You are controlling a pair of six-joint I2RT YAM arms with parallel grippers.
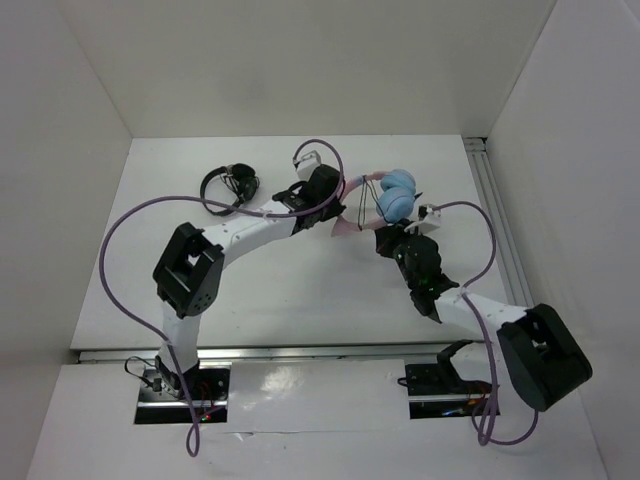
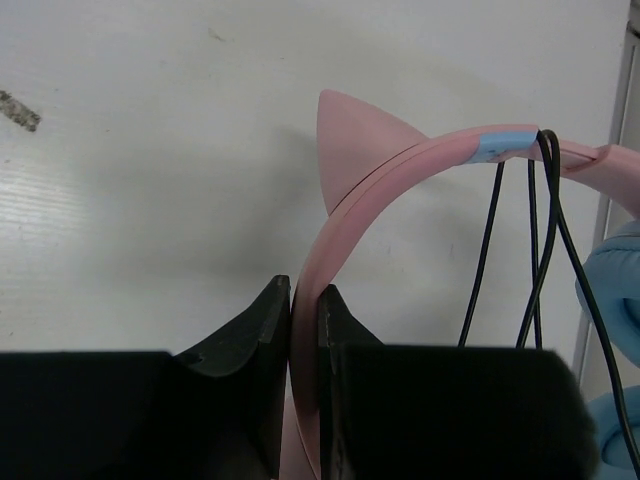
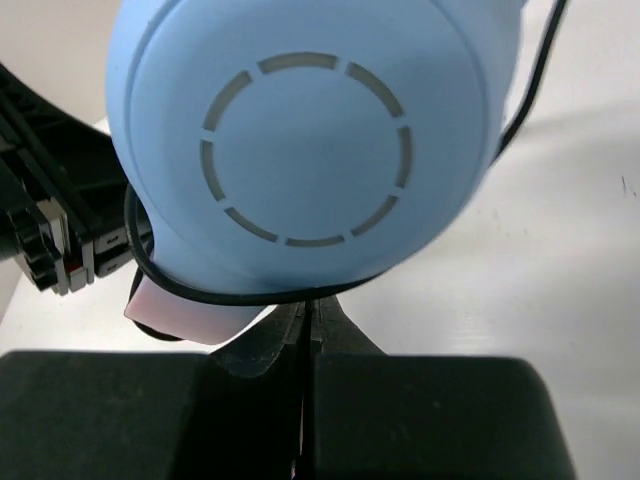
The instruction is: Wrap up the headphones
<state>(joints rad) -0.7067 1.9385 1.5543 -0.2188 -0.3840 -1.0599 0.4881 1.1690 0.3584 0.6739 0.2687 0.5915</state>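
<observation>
The cable is looped over the headphones, so the left gripper will next move toward the aluminium bar and lower the headphones onto the table.
The headphones (image 1: 397,196) are held above the table at the back middle: a pink cat-ear headband (image 2: 400,165) and light-blue ear cups (image 3: 310,140). My left gripper (image 2: 303,300) is shut on the pink headband, just below a cat ear (image 2: 352,135); it also shows in the top view (image 1: 340,198). The thin black cable (image 2: 535,240) hangs in loops over the headband. My right gripper (image 3: 310,310) is shut on the cable (image 3: 250,293) right under an ear cup; in the top view it (image 1: 392,238) sits just in front of the cups.
Smaller all-black headphones (image 1: 228,185) lie on the table at the back left. An aluminium rail (image 1: 497,225) runs along the right edge. White walls enclose the table on three sides. The left arm's purple cable (image 1: 320,148) arcs behind the wrist.
</observation>
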